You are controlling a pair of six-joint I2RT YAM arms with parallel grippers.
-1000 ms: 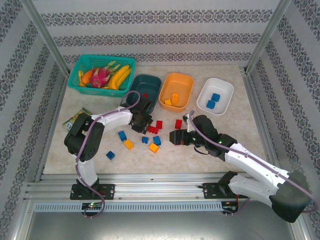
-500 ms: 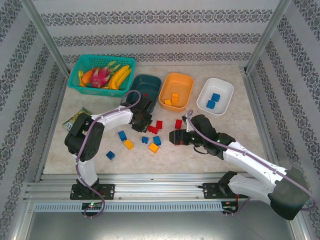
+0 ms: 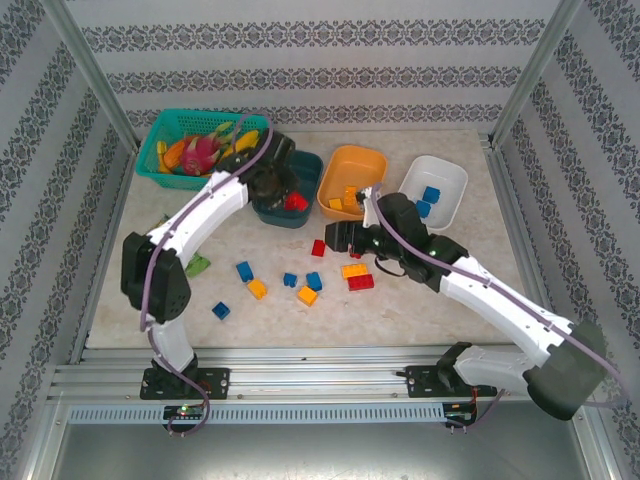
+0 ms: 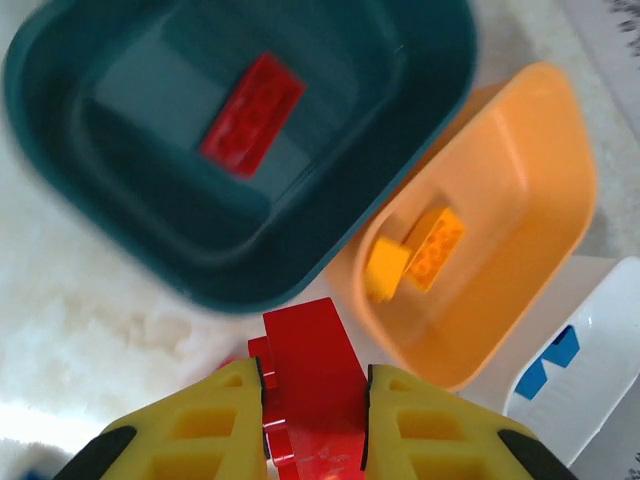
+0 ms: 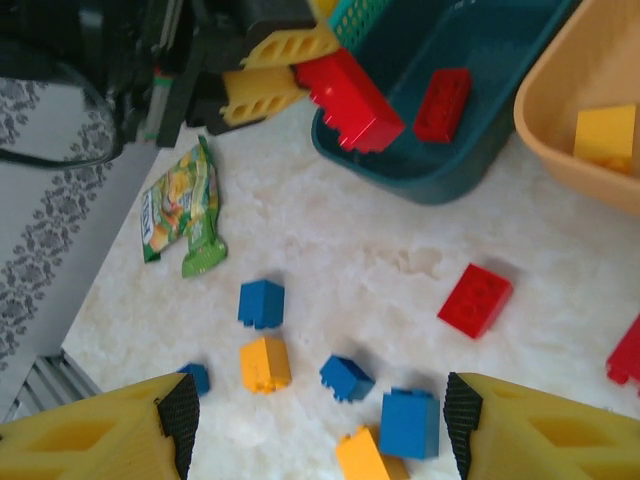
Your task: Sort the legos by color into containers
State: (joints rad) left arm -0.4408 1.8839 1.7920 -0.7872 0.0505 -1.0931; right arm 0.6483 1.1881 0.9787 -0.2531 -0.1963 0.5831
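Observation:
My left gripper holds a red lego and needs to carry it outward past the near rim of the teal container next, then down inside, and release it, because another red lego is in that container.
My left gripper is shut on a red lego and hangs over the near rim of the teal container, which holds another red lego. In the top view this gripper is at the teal container. The orange container holds two orange-yellow legos. The white container holds blue legos. My right gripper is open above loose blue legos, orange legos and a red one; in the top view it is mid-table.
A teal lattice basket of toy fruit stands at the back left. A green snack packet lies left of the loose legos. An orange lego and a red one lie under my right arm. Metal frame posts flank the table.
My left arm has lifted a red lego from the pile and carried it back to the teal container. My right gripper has moved farther back, still open.

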